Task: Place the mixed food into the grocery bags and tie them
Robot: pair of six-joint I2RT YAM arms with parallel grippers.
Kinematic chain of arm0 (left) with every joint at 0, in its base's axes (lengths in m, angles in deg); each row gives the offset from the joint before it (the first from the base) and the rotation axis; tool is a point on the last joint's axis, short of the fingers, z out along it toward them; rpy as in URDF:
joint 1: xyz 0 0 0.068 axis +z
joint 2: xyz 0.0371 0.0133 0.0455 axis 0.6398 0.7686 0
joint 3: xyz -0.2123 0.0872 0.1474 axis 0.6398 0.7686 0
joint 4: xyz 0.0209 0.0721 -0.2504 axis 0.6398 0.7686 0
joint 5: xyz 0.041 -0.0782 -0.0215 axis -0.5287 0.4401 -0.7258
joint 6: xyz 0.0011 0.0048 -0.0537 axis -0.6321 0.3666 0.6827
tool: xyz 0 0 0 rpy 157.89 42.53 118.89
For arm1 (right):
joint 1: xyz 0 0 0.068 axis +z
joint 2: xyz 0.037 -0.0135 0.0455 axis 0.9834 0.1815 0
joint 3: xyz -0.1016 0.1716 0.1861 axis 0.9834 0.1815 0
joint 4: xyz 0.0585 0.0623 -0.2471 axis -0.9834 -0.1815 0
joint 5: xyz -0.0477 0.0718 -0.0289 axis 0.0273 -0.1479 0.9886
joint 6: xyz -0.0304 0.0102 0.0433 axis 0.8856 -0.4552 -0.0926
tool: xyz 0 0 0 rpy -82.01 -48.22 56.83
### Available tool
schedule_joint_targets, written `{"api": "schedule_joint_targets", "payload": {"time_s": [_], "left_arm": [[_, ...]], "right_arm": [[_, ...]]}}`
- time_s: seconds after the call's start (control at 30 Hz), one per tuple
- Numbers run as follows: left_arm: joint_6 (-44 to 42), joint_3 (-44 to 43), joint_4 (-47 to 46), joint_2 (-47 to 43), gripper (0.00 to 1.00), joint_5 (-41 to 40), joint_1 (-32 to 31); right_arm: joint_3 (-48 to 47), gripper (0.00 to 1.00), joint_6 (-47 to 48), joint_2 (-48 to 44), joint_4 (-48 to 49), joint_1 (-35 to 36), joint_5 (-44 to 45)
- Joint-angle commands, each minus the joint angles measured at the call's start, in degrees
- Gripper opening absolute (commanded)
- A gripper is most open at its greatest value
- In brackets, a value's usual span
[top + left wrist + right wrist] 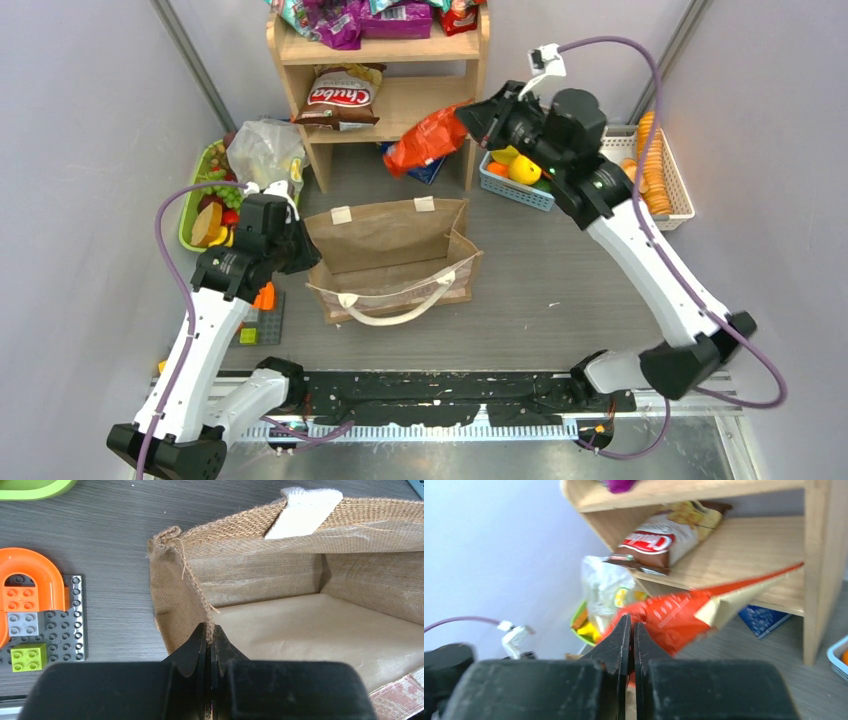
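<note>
My right gripper pulls up and back from the wooden shelf next and lets go of the packet, which will land on the table beside the empty tote that my left gripper holds open.
The tan burlap tote with white loop handles stands open mid-table. My left gripper is shut on the tote's left rim, holding it open; the inside is empty. My right gripper is shut on a red-orange snack packet, held in the air in front of the wooden shelf; it also shows in the right wrist view. A brown-white packet lies on the middle shelf, purple packets on top. The clear plastic bag sits at back left.
A green basket with fruit stands at left. A blue basket with a lemon and orange, and a white basket of round orange crackers, stand at right. A brick plate with an orange arch lies left of the tote.
</note>
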Motion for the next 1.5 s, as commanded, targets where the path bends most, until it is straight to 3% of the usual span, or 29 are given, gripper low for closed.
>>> {"api": "schedule_joint_targets", "payload": {"time_s": [0.0, 0.23, 0.43, 0.6, 0.67, 0.7, 0.73, 0.77, 0.83, 0.9, 1.0, 1.2, 1.47], "left_arm": [[-0.84, -2.57, -0.91, 0.02, 0.01, 1.43, 0.3], [-0.73, -2.18, -1.25, 0.57, 0.0, 4.04, 0.32], [-0.15, -1.77, -1.38, 0.51, 0.0, 4.47, 0.32], [-0.25, -1.88, -0.9, 1.09, 0.0, 4.58, 0.32], [-0.49, -2.66, 0.0, 1.22, 0.0, 3.71, 0.32], [-0.48, -2.96, 0.55, 1.16, 0.0, 2.99, 0.32], [-0.48, -3.22, 0.98, 0.96, 0.0, 1.38, 0.32], [-0.57, -3.49, 1.27, 0.68, 0.0, -0.12, 0.32], [-0.69, -4.27, 2.34, 0.11, 0.0, -3.44, 0.32], [-1.03, -4.98, 3.17, -0.67, 0.0, -7.99, 0.32], [-1.97, -6.32, 4.31, -0.81, 0.0, -12.54, 0.32], [-0.8, -5.36, 4.75, -0.64, 0.0, -17.68, 0.8], [-0.41, -4.77, 3.99, 0.17, 0.0, -18.23, 1.25]], "right_arm": [[1.09, 0.05, 0.44, -8.19, 2.98, 1.18, -4.09], [7.34, 0.05, -5.06, -19.32, 6.34, 3.59, -5.54], [7.28, 0.05, -7.16, -19.69, 2.96, 6.25, -6.87], [1.73, 0.05, -5.86, -17.69, 1.24, 7.41, -6.92], [0.1, 0.16, -4.19, -17.35, -1.69, 7.51, -6.07], [0.02, 0.34, -2.56, -17.64, -2.98, 7.57, -5.27], [0.75, 0.42, -1.69, -18.04, -6.28, 7.61, -2.78], [1.53, 0.56, 0.54, -19.21, -7.96, 7.56, 0.66], [6.34, 0.71, 4.23, -21.73, -14.07, 7.53, 5.71], [12.9, 0.78, 7.94, -25.57, -17.39, 7.49, 11.88], [26.39, 0.84, 14.39, -33.05, -18.49, 7.56, 13.0], [46.15, 0.99, 16.49, -47.14, -15.05, 7.59, 13.16], [58.69, 0.96, 18.2, -44.62, -7.22, 11.25, 8.88]]}}
